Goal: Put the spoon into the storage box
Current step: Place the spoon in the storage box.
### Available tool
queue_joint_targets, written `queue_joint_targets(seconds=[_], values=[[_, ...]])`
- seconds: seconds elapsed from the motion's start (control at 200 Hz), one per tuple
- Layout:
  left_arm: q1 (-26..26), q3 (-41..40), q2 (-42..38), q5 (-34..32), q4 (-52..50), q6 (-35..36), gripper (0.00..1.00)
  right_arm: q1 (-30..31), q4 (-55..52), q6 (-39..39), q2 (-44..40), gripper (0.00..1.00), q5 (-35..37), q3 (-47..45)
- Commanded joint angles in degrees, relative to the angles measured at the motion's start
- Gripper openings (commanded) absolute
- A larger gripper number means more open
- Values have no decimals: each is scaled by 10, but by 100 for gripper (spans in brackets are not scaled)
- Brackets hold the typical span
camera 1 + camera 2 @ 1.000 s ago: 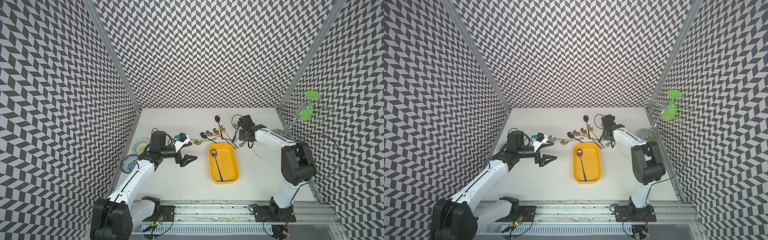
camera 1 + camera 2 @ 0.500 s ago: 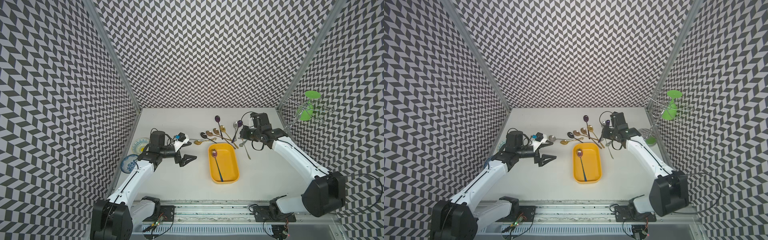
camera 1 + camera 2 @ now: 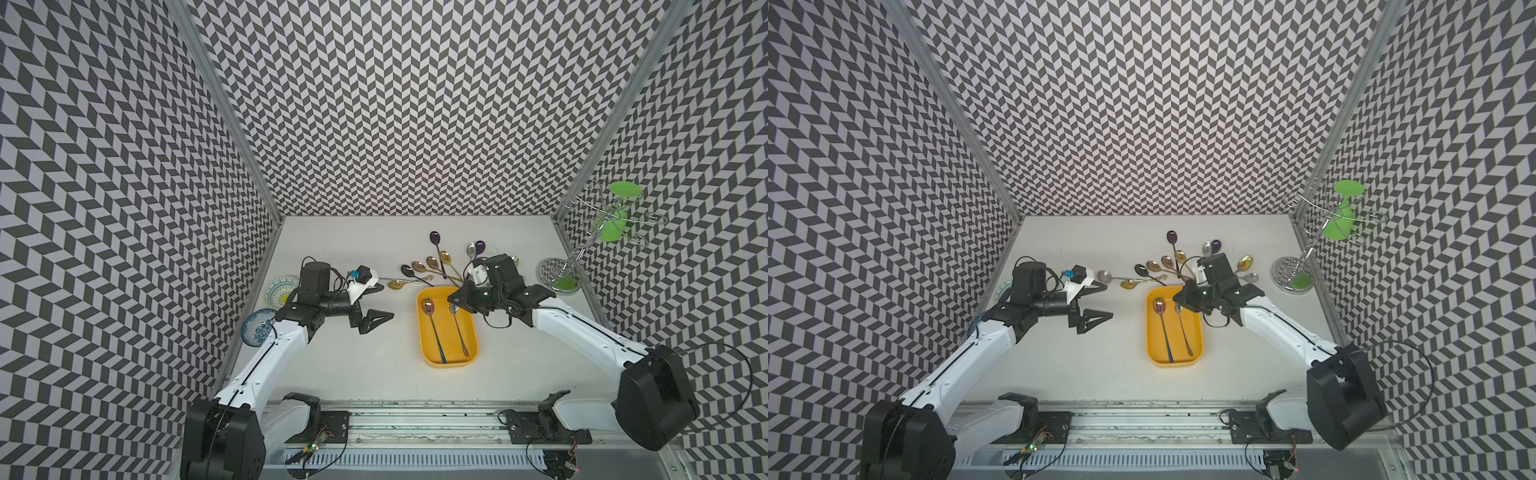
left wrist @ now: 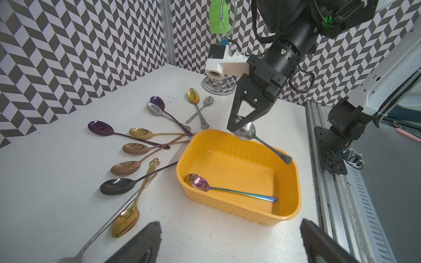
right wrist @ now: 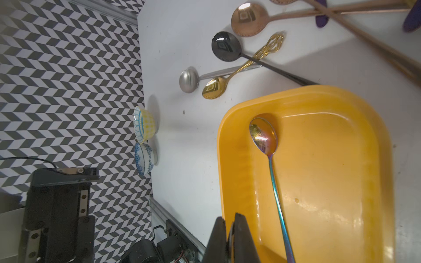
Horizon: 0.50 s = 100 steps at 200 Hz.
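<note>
My right gripper moves down across the box toward the iridescent spoon's bowl next and releases the silver spoon there, since the silver spoon is still held high over the other side of the box.
The storage box [image 3: 451, 364] [image 3: 1173, 365] [image 4: 227, 206] [image 5: 330, 159] is a shallow yellow tray at mid-table. An iridescent spoon [image 3: 434, 328] [image 3: 1164, 328] [image 4: 227, 191] [image 5: 273, 177] lies inside it. My right gripper [image 3: 453, 297] [image 3: 1177, 298] [image 4: 232, 129] [image 5: 230, 224] is shut on the bowl of a silver spoon [image 3: 459, 328] [image 3: 1183, 332] [image 4: 248, 133], held above the box's far end with the handle sloping down over the box. My left gripper [image 3: 386, 302] [image 3: 1109, 300] [image 4: 230, 227] stands open and empty over the table, left of the box.
Several loose spoons [image 3: 432, 266] [image 4: 136, 148] are fanned out behind and left of the box. Two small patterned bowls [image 3: 282, 286] [image 5: 144, 125] sit by the left wall. A metal stand with a green glass [image 3: 559, 278] stands at the back right.
My right arm has swung from the spoon pile behind the box to over the box, carrying the silver spoon. The left arm has not moved.
</note>
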Motion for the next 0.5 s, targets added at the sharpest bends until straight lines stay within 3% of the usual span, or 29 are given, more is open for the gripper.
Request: queue_joint_targets(seconds=[0.0, 0.195, 0.496], values=[[-3, 1, -5, 14, 0, 5, 99, 12, 110, 66, -11, 0, -10, -25], [-3, 0, -6, 12, 0, 6, 99, 31, 189, 122, 24, 0, -3, -56], [-4, -2, -5, 16, 6, 2, 99, 55, 236, 132, 102, 0, 25, -48]])
